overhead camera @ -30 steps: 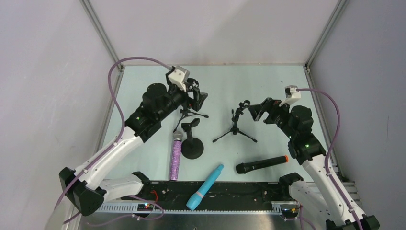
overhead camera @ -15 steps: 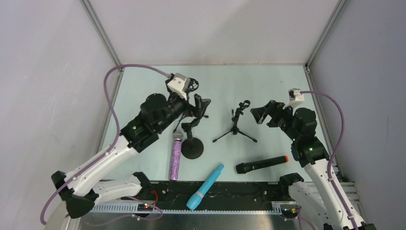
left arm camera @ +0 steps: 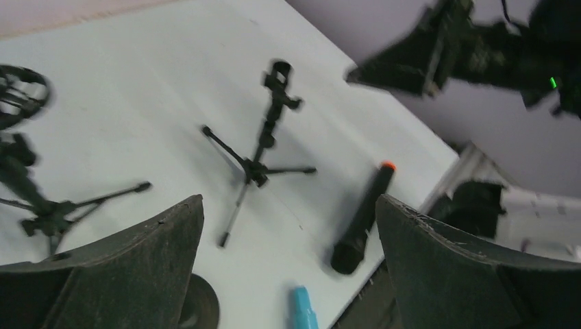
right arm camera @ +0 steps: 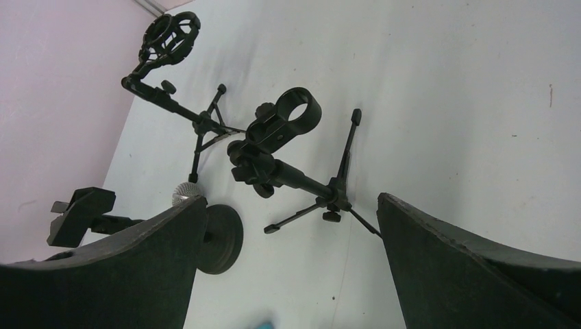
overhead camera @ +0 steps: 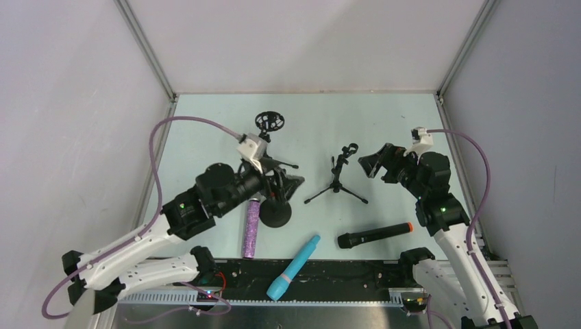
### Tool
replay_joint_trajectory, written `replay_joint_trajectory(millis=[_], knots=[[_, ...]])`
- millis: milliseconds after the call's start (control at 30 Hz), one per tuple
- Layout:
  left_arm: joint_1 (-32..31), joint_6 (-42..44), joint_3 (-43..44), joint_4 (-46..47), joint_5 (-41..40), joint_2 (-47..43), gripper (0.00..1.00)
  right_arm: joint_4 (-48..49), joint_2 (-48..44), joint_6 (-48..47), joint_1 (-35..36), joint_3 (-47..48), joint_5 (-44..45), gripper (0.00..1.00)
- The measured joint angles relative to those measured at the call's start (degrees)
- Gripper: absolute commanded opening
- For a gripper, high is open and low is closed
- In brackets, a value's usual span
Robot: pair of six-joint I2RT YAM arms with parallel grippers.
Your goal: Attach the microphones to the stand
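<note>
I will next move my left gripper back and down and tilt its fingers downward to close around the cyan microphone's collar (overhead camera: 286,276), because that collar sits clear over the cable tray.
Three microphones lie near the front edge: purple glitter (overhead camera: 250,232), light cyan-blue (overhead camera: 293,267), and black with an orange ring (overhead camera: 374,235). Three black stands are on the table: a tripod with a shock mount (overhead camera: 269,122), a tripod with a ring clip (overhead camera: 337,179), and a round-base stand (overhead camera: 275,214). My left gripper (overhead camera: 288,186) is open and empty above the round-base stand, hiding its clip. My right gripper (overhead camera: 370,163) is open and empty, right of the clip tripod. The left wrist view shows my left gripper (left arm camera: 289,200), the clip tripod (left arm camera: 264,147) and the black microphone (left arm camera: 363,219). The right wrist view shows my right gripper (right arm camera: 291,199) and the clip tripod (right arm camera: 288,147).
A black cable tray (overhead camera: 322,277) runs along the front edge under the cyan microphone's head. Metal frame posts (overhead camera: 147,51) stand at the back corners. The right wrist view shows the shock-mount tripod (right arm camera: 170,38), the round base (right arm camera: 223,236) and the silver mesh head (right arm camera: 183,193).
My left arm has drawn back from the shock-mount tripod toward the front, over the round-base stand; that tripod's shock mount now shows, but its legs are still partly hidden. My right gripper has pulled slightly right of the clip tripod.
</note>
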Motion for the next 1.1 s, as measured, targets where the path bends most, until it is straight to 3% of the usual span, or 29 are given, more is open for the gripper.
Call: replay_joint_trajectory(millis=[200, 467, 633, 1100], knots=[[-10.9, 0.0, -0.9, -3.6, -1.1, 3.4, 0.98, 0.0, 0.9, 0.2, -0.2, 0.0, 0.0, 0.98], [-20.4, -1.6, -0.9, -9.6, -5.0, 16.0, 0.98, 0.0, 1.3, 0.6, -0.3, 0.0, -0.3, 0.98], [-23.9, -5.5, -1.3, -14.0, -7.8, 21.5, 0.98, -0.1, 1.3, 0.6, -0.3, 0.0, -0.5, 0.98], [-31.9, -18.8, -6.3, -25.5, -8.4, 26.8, 0.95, -0.3, 1.9, 0.6, -0.4, 0.0, -1.2, 0.97]])
